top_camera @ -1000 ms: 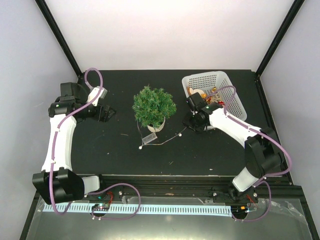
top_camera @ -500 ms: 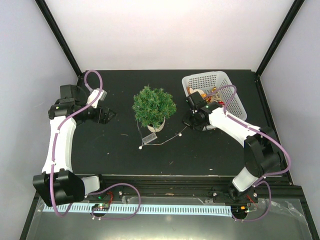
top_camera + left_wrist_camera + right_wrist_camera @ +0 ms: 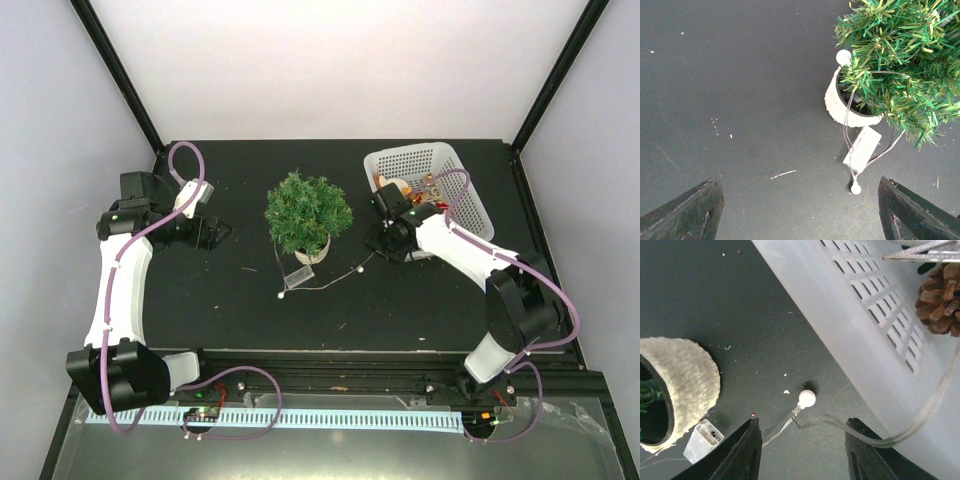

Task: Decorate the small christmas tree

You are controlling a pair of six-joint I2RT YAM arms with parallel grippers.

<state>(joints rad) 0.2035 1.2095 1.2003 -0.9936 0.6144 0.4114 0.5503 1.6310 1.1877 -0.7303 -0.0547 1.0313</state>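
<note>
I will next lower my right gripper and move it toward the tree (image 3: 308, 210), onto the wire beside the white bulb, which lies just ahead of its open fingers.
The small christmas tree (image 3: 308, 210), bushy and dark green on a fleecy beige base (image 3: 313, 251), stands mid-table. A thin light string lies in front of it, with a white battery box (image 3: 298, 277) and white bulbs (image 3: 282, 295). My left gripper (image 3: 216, 232) hangs open left of the tree; its wrist view shows the tree (image 3: 900, 60), box (image 3: 862, 149) and a bulb (image 3: 856, 188) ahead of the gripper (image 3: 800, 220). My right gripper (image 3: 375, 240) is open low over the table between tree and basket. One bulb (image 3: 807, 398) lies just ahead of the gripper (image 3: 802, 452), its wire looping up across the right finger.
A white slotted basket (image 3: 455, 180) at the back right holds ornaments, among them a pine cone (image 3: 942, 300); its wall (image 3: 865, 310) stands close beside my right gripper. Black frame posts rise at the table's back corners. Small crumbs dot the dark mat.
My right gripper has edged slightly left toward the tree. The left wrist has shifted a little. The tree and the light string lie as before.
</note>
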